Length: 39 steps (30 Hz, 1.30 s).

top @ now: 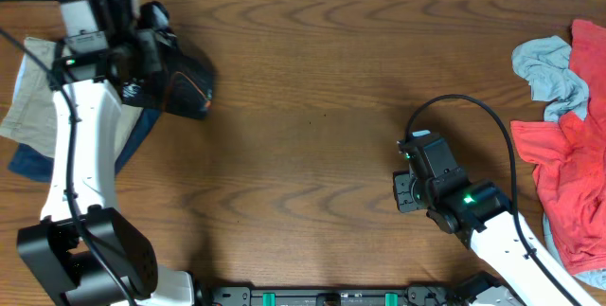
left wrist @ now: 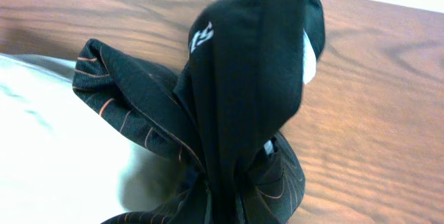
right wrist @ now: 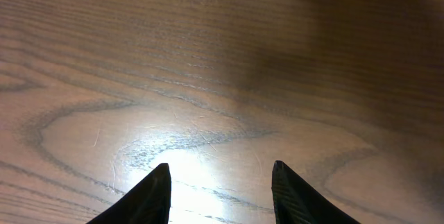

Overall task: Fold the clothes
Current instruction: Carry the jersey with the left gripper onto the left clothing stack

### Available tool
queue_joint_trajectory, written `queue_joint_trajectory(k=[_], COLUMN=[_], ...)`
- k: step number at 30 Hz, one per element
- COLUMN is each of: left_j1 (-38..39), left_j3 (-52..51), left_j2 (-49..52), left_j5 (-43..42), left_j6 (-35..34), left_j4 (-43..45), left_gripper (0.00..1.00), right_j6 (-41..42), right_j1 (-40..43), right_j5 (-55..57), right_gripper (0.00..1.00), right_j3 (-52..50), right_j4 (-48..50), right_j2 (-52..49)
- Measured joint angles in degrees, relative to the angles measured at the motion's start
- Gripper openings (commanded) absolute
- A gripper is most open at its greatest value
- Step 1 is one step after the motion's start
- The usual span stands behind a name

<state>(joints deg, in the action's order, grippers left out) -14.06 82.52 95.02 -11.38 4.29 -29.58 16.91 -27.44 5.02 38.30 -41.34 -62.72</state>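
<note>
Next, my left gripper will swing the jersey toward the left in the overhead view, over the beige and navy garments, since the jersey sticks out past them over wood.
The black jersey (top: 180,83) with thin orange lines is bunched up at the table's far left, partly over the beige and navy garments. My left gripper (top: 142,55) is shut on a gathered fold of it. In the left wrist view the jersey (left wrist: 243,99) fills the middle, hanging in folds from the grip, with a white logo near the top; the fingers are hidden by cloth. My right gripper (top: 405,192) hovers over bare wood at the right. Its fingers (right wrist: 149,193) stand open with nothing between them.
A beige garment (top: 24,107) and a navy garment (top: 38,159) lie at the far left under the left arm. A red garment (top: 568,173) and a light blue one (top: 549,69) are piled at the right edge. Bare wooden table (top: 312,107) lies between.
</note>
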Motion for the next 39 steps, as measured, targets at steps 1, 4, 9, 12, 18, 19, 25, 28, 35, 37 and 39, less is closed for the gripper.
queue_joint_trajectory(k=[1, 4, 9, 12, 18, 19, 25, 28, 35, 37, 39], left_j1=[-1.01, -4.76, -12.61, -17.88, -24.85, -25.44, -27.10, -26.80, -23.12, -20.63, -17.75], left_j3=[0.02, 0.02, 0.02, 0.02, 0.11, 0.11, 0.11, 0.11, 0.15, 0.31, 0.76], left_j2=[0.00, 0.00, 0.04, 0.87, 7.13, 8.20, 9.05, 7.30, 0.13, -1.51, -2.10], left_j5=[-0.02, 0.15, 1.55, 1.92, 2.80, 2.71, -2.49, -5.97, -11.30, -11.43, -9.99], left_j6=[0.00, -1.16, -4.61, -7.39, -12.15, -13.03, -15.34, -16.04, -16.28, -16.26, -16.15], left_j4=[0.79, 3.54, 5.01, 5.09, 4.00, 4.02, 6.67, 7.91, 7.48, 4.92, 0.11], left_gripper=[0.06, 0.06, 0.06, 0.15, 0.98, 0.98, 0.98, 0.98, 0.98, 0.98, 0.98], right_j6=[0.00, 0.00, 0.00, 0.00, 0.00, 0.00, 0.00, 0.00, 0.07, -0.02, -0.04], right_j1=[0.00, 0.00, 0.35, 0.70, 1.07, 1.07, 1.09, 1.09, 1.09, 1.09, 1.09], right_j5=[0.02, 0.04, 0.17, 0.22, 0.42, 0.44, 0.44, 0.44, 0.59, 0.44, 0.39], right_gripper=[0.45, 0.45, 0.45, 0.45, 0.46, 0.46, 0.46, 0.48, 0.64, 0.65, 0.66], right_j3=[0.00, 0.00, 0.00, 0.00, 0.00, 0.00, 0.00, 0.00, 0.00, 0.00, 0.00], right_j4=[-0.02, -0.02, -0.02, 0.00, -0.13, -0.28, -0.72, -0.74, 1.01, 1.97, 2.05], right_j2=[0.00, 0.00, 0.00, 0.00, 0.00, 0.00, 0.00, 0.00, 0.00, 0.00, 0.00])
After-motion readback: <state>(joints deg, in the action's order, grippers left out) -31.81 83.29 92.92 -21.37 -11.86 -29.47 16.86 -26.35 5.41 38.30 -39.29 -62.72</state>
